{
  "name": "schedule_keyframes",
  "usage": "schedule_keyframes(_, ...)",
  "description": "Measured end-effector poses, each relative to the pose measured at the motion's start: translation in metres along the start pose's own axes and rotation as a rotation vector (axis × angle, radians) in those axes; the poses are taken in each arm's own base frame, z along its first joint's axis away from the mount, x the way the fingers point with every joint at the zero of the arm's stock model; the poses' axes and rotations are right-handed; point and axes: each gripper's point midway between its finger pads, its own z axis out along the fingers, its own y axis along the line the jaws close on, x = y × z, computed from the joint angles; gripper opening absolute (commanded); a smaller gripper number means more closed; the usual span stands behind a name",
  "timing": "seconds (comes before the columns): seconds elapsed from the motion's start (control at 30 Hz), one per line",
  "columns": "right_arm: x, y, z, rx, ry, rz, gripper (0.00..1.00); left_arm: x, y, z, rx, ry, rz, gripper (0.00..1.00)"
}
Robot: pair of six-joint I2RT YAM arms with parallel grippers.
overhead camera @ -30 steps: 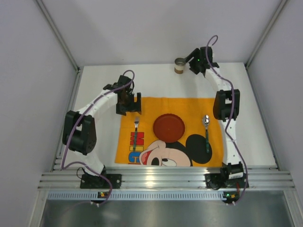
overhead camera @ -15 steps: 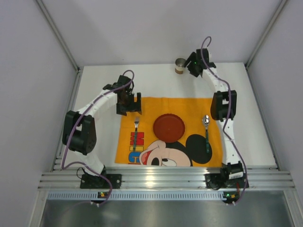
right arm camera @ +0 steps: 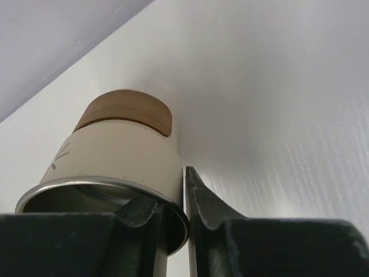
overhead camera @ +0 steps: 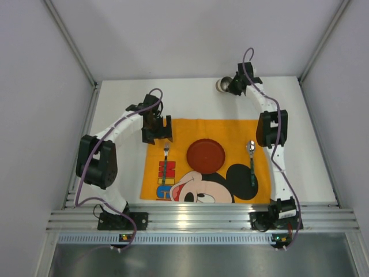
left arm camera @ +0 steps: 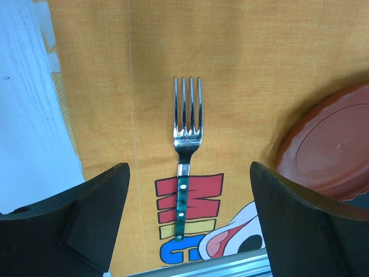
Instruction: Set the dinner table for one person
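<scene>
My right gripper carries the cup (overhead camera: 221,85) back next and releases it on the placemat's empty corner (overhead camera: 246,131) beyond the spoon's bowl, since that clear spot lies back from it.
A cream metal cup (overhead camera: 221,85) with a brown base is tilted to the right at the back of the white dinner table (overhead camera: 190,98). My right gripper (overhead camera: 230,86) is shut on the wall of the cup (right arm camera: 124,156), one finger inside the rim and one outside; in the wrist view the right gripper (right arm camera: 173,196) fills the bottom edge. My left gripper (overhead camera: 157,134) hangs open above the tines of the green-handled fork (overhead camera: 165,161), touching nothing. In its own view the left gripper (left arm camera: 189,167) straddles the fork (left arm camera: 187,133), with the red plate (left arm camera: 328,150) at right.
An orange Mickey Mouse placemat (overhead camera: 230,133) covers the table's near middle, carrying the fork at left, the red plate (overhead camera: 205,155) in the centre and a spoon (overhead camera: 251,161) at right. Pale lilac walls close in on three sides. A ribbed aluminium rail (overhead camera: 202,219) runs along the near edge.
My right gripper has moved left onto the cup and closed on its wall. The left arm has hardly moved.
</scene>
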Motion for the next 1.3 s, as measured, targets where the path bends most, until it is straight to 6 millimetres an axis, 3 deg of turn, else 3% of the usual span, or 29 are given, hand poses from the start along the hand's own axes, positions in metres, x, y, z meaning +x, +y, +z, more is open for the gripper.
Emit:
schedule_keyframes(0.23,-0.01,-0.021,-0.016,0.034,0.014,-0.016,0.0,0.004,-0.005,-0.001,0.01,0.004,-0.004,0.91)
schedule_keyframes(0.4,-0.015,-0.026,-0.043,0.035,0.039,-0.047,0.0,0.008,-0.013,-0.002,0.023,0.005,0.005,0.92)
schedule_keyframes(0.5,-0.029,-0.015,-0.074,0.006,0.021,-0.08,0.0,0.008,-0.016,-0.005,0.034,-0.002,0.011,0.92)
schedule_keyframes(0.67,-0.052,0.008,-0.153,-0.046,-0.033,-0.144,0.0,0.012,-0.017,-0.007,0.056,-0.021,0.015,0.92)
schedule_keyframes(0.77,-0.054,0.01,-0.197,-0.044,-0.042,-0.183,0.0,0.02,-0.015,-0.003,0.06,-0.005,0.014,0.92)
schedule_keyframes(0.87,-0.03,-0.012,-0.217,0.006,0.015,-0.21,0.0,0.03,-0.013,0.004,0.07,0.017,0.012,0.92)
schedule_keyframes(1.1,0.085,-0.116,-0.211,0.261,0.355,-0.236,0.0,0.037,-0.017,0.007,0.106,0.036,0.015,0.92)
schedule_keyframes(1.2,0.107,-0.141,-0.217,0.338,0.425,-0.247,0.0,0.036,-0.02,0.007,0.117,0.033,0.017,0.92)
schedule_keyframes(1.3,0.111,-0.149,-0.218,0.368,0.435,-0.253,0.0,0.036,-0.021,0.007,0.123,0.033,0.018,0.92)
